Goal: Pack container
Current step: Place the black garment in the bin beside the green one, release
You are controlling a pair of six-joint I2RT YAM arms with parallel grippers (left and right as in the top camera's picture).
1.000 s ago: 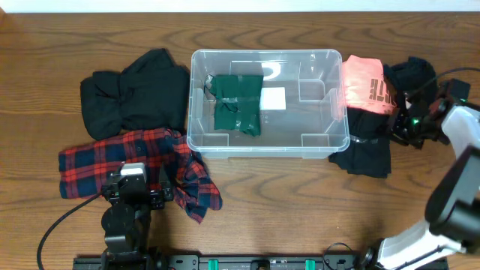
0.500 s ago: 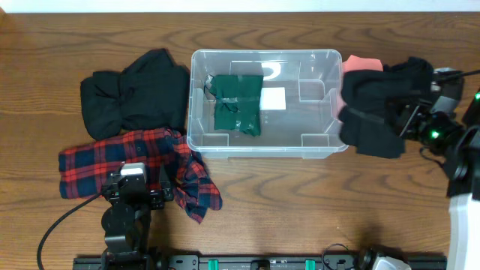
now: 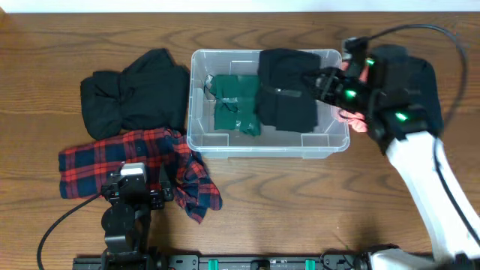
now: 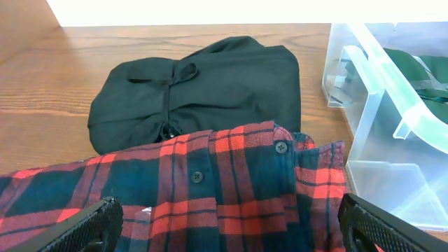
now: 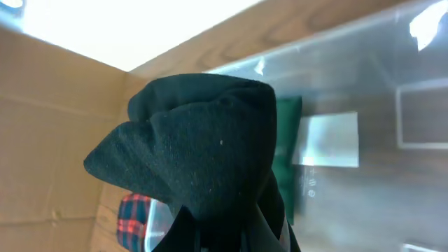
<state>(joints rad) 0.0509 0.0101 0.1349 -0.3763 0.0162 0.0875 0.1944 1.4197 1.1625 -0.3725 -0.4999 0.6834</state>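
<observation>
I should bring my right gripper down toward the green garment (image 3: 236, 101) to free the black one, because the middle of the container is below the gripper and to its left in the overhead view.
The clear container (image 3: 196, 97) stands at the table's middle, with a folded green garment (image 3: 236, 101) in its left half. My right gripper (image 3: 324, 82) is shut on a black garment (image 3: 285, 97) and holds it over the container's middle and right part. In the right wrist view the black garment (image 5: 203, 140) hangs from the gripper (image 5: 231, 234), and the fingertips show at the bottom, pinching it. Behind it show the container wall (image 5: 392, 84), its white label (image 5: 329, 140) and the green garment (image 5: 288, 133). My left gripper (image 3: 135, 191) (image 4: 227, 224) is open over a red plaid shirt (image 3: 127, 161) (image 4: 210, 182).
A second black garment (image 3: 135, 90) (image 4: 203, 87) lies left of the container. A salmon garment (image 3: 352, 120) shows partly under my right arm, right of the container. The container's left end (image 4: 378, 91) shows in the left wrist view.
My right arm lifted the black garment from the pile right of the container and swung it left, over the container. The left arm has not moved.
</observation>
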